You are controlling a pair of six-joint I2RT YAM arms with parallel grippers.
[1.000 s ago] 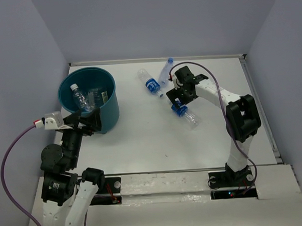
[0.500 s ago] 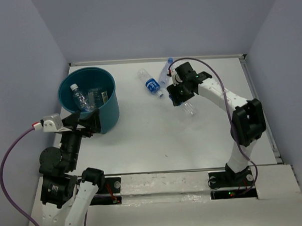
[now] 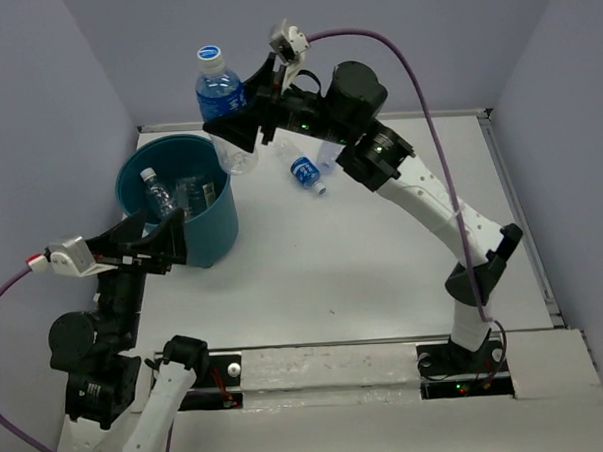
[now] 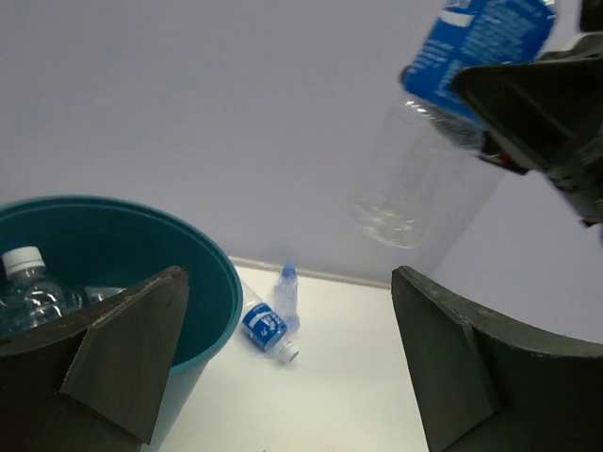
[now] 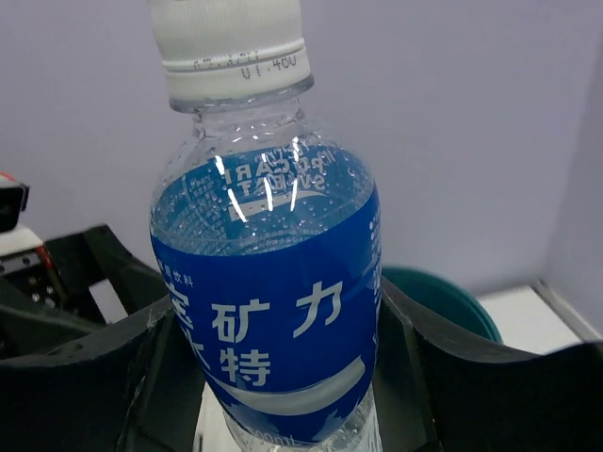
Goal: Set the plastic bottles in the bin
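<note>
The robot's left gripper will move outward, to the right in the top view and down, onto the lying bottle's blue label [image 3: 305, 172], because that bottle is outside the bin [image 3: 214, 240].
My right gripper [image 3: 239, 129] is shut on a clear plastic bottle [image 3: 222, 97] with a blue label, held cap up high in the air. In the top view it appears over the far right rim of the teal bin [image 3: 214, 240]. The right wrist view shows the bottle [image 5: 273, 282] pinched between both fingers [image 5: 85, 377], with the bin [image 5: 443, 292] behind it. Inside the bin lies a white-capped bottle [image 3: 160, 192] among others. Two more bottles [image 3: 301, 169] [image 4: 287, 290] lie on the table right of the bin. My left gripper [image 3: 177, 243] stands open and empty at the bin's near side.
The white table [image 3: 313, 266] is walled by pale panels at the back and sides. The right arm [image 3: 420, 196] arches high across the table's middle. The held bottle [image 4: 424, 160] hangs up and to the right in the left wrist view.
The right gripper closed on the bottle lying right of centre, lifted it off the table and swung it up and left toward the bin. The left arm pulled back slightly.
</note>
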